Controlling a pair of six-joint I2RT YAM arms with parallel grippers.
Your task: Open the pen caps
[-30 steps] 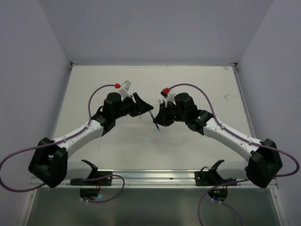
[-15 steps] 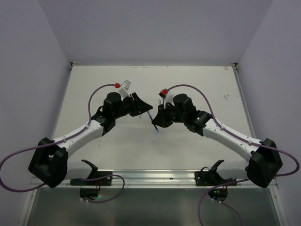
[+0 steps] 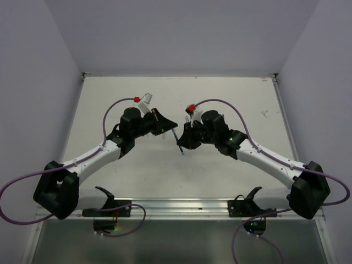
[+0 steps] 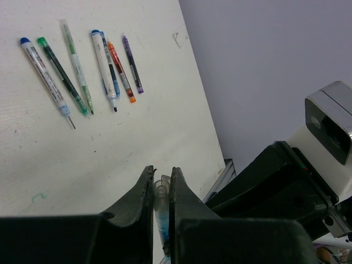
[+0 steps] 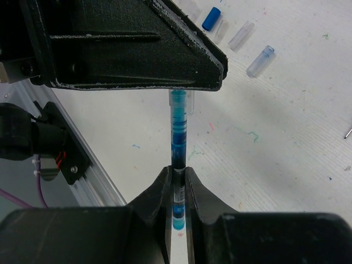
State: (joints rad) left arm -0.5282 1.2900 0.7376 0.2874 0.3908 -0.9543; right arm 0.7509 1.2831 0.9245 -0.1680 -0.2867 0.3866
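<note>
Next, my left gripper pulls the blue pen's cap off left in the top view, then lowers to release it beside loose caps apart from pens.
A blue pen (image 5: 179, 135) hangs in the air between my two grippers, above the middle of the table. My right gripper (image 5: 177, 171) is shut on its barrel near the lower end. My left gripper (image 4: 161, 175) is shut on the clear pen cap (image 4: 160, 192) at the other end, and its fingers (image 5: 137, 49) hide most of the cap in the right wrist view. In the top view the pen (image 3: 177, 141) shows as a short blue line between the left gripper (image 3: 169, 126) and the right gripper (image 3: 183, 141).
Several other pens (image 4: 77, 66) lie side by side on the white table (image 4: 137, 137) beyond the left gripper. Loose caps lie past the right gripper: one blue cap (image 5: 211, 18) and clear caps (image 5: 260, 60). A metal rail (image 5: 91, 181) runs along the near edge.
My left gripper has shut on the pen's cap. The right gripper and pen have shifted slightly left, towards the left gripper.
</note>
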